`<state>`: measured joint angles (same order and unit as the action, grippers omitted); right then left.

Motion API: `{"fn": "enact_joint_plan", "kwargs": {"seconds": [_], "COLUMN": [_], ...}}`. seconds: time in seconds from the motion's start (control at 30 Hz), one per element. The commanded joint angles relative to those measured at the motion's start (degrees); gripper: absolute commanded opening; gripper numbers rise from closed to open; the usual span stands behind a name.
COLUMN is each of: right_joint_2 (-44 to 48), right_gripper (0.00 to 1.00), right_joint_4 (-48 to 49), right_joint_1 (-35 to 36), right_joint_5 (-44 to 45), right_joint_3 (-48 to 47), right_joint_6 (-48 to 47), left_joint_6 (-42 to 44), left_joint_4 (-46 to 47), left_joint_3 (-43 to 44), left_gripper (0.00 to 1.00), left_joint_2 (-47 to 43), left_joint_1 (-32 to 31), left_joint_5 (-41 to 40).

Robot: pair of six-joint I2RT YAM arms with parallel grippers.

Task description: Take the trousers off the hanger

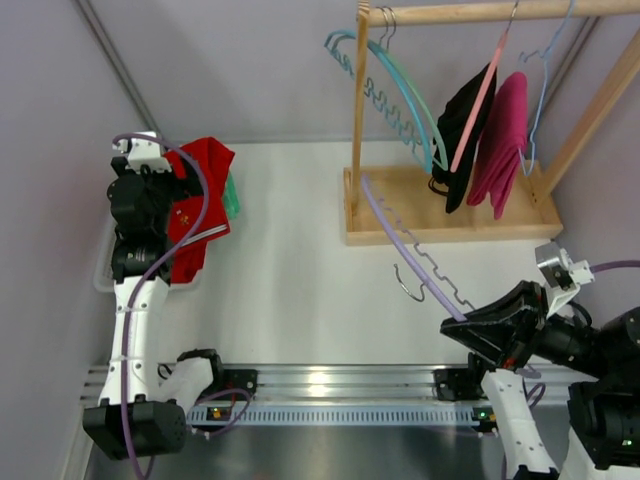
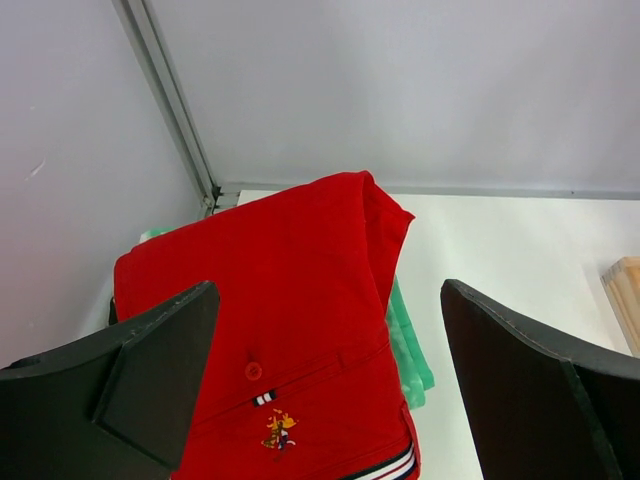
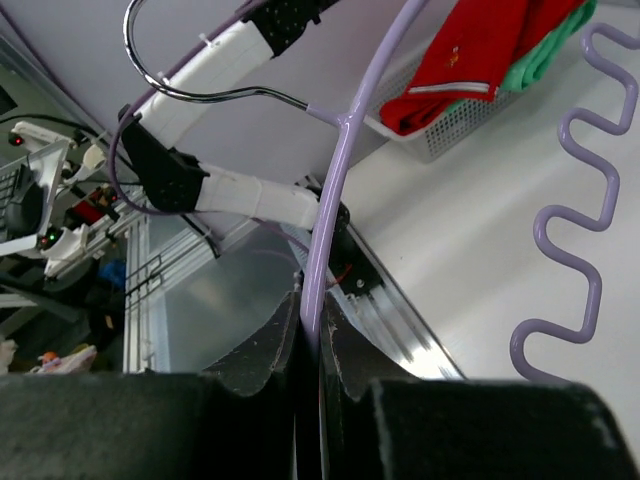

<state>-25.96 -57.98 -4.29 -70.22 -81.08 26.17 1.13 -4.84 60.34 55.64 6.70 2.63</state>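
Observation:
My right gripper holds the purple hanger (image 1: 400, 240) and will next carry it up and outward onto the rack's bar (image 1: 452, 14) between the teal and pink hangers to let it go, because that part of the bar is empty.
The red trousers (image 1: 200, 195) lie folded in a white basket (image 1: 104, 281) at the far left, on top of a green garment (image 1: 232, 196). My left gripper (image 1: 150, 205) hovers just above them, open and empty; in the left wrist view its jaws (image 2: 330, 380) stand wide apart over the red cloth (image 2: 290, 320). My right gripper (image 1: 468, 322) at the near right is shut on the end of a bare purple hanger (image 1: 400, 240). The right wrist view shows its jaws (image 3: 310, 320) pinching the purple hanger's bar (image 3: 340, 170), with nothing hanging on it.
A wooden rack (image 1: 440, 215) stands at the back right. It carries a teal hanger (image 1: 400, 90), a black garment (image 1: 462, 135) on a pink hanger and a magenta garment (image 1: 500, 140) on a blue hanger. A metal rail (image 1: 330, 385) runs along the near edge.

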Motion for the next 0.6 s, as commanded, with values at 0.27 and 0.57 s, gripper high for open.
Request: {"fn": "enact_joint_plan", "kwargs": {"seconds": [0.27,0.57], "right_joint_2": [-6.91,-14.47], "right_gripper": [0.0,0.0], "right_joint_4": [47.51,36.0], "right_joint_1": [-0.45,1.04], "right_joint_5": [12.44,29.08], "right_joint_3": [-5.22,-12.79], "right_joint_6": [27.61,31.02], "left_joint_6": [-3.06,-2.71], "left_joint_4": [0.8,0.71], "left_joint_3": [3.21,2.77], "left_gripper": [0.99,0.99], "left_joint_2": [-1.23,-2.64], "left_joint_1": [0.24,0.33], "left_joint_5": [2.47,1.85]}}
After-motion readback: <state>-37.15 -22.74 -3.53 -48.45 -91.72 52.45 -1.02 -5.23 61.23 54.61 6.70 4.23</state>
